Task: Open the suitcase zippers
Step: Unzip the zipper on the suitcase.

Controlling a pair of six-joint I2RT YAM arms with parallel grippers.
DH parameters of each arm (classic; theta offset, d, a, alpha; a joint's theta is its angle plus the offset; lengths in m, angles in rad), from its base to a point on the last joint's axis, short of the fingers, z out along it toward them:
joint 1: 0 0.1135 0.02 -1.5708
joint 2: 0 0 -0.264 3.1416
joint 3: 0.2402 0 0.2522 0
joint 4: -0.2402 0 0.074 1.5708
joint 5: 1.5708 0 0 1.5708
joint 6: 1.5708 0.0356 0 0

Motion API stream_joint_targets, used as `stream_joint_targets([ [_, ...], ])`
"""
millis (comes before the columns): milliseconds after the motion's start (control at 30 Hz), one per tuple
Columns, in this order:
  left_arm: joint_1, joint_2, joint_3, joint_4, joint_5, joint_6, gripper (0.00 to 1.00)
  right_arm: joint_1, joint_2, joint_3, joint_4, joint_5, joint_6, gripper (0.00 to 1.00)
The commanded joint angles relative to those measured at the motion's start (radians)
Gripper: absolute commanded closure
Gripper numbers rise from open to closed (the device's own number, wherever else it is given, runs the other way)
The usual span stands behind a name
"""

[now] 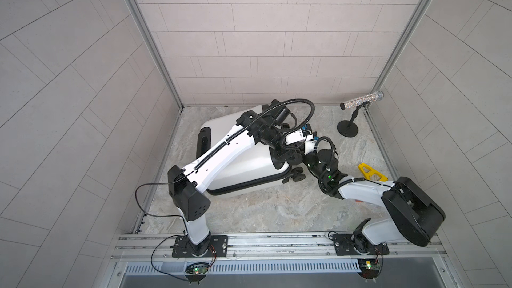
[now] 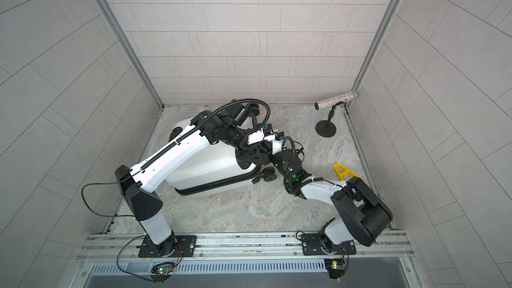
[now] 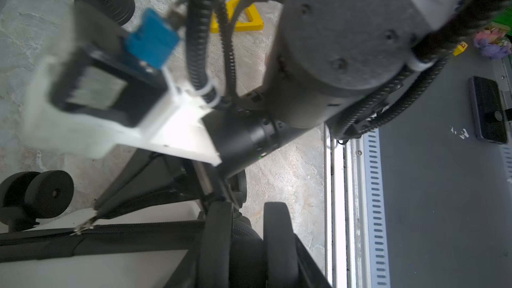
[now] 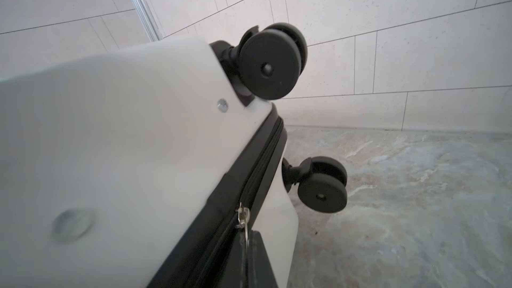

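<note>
The robot's right gripper needs to move outward along the black zipper toward its far corner (image 4: 276, 119) and let go of the silver zipper pull (image 4: 243, 217) there, because the zipper keeps going that way.
The white suitcase (image 1: 246, 167) (image 2: 205, 167) lies on its side on the marble floor, wheels toward the right. Its black zipper band (image 1: 249, 187) (image 4: 263, 167) (image 3: 138, 234) runs round the middle seam. My left arm reaches over the shell; the left gripper (image 3: 248, 245) (image 1: 281, 157) clamps the black band at the wheel-end corner, which fills the gap between its fingers. My right gripper (image 4: 249, 261) is shut on the silver zipper pull (image 4: 243, 217) (image 3: 83, 227) on that same end. In both top views the right gripper's fingers are hidden under the left wrist.
Black spinner wheels (image 4: 270, 62) (image 1: 297, 174) stick out beside both grippers. A black stand (image 1: 347, 128) carrying a glittery tube (image 1: 361, 99) sits at the back right. A yellow part (image 1: 371, 173) lies near the right arm. Tiled walls enclose three sides.
</note>
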Motion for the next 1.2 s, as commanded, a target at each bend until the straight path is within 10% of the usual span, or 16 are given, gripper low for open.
stream_joint_targets([
  [0, -0.029, -0.113, -0.011, -0.026, 0.227, -0.078, 0.84, -0.094, 0.083, 0.069, -0.033, 0.038, 0.027, 1.00],
  [500, -0.043, -0.196, -0.118, 0.029, 0.253, -0.100, 0.84, -0.281, 0.339, 0.347, -0.119, -0.201, -0.013, 1.00],
  [733, -0.044, -0.223, -0.189, 0.094, 0.079, -0.112, 0.84, -0.304, 0.336, 0.330, -0.082, -0.256, -0.014, 1.00],
  [900, -0.043, -0.166, -0.174, 0.125, -0.015, -0.113, 0.84, -0.307, 0.219, 0.213, -0.080, -0.231, -0.024, 0.65],
  [1167, -0.052, -0.066, -0.157, 0.140, -0.124, -0.098, 0.80, -0.316, -0.036, 0.003, -0.167, -0.250, -0.043, 0.58],
])
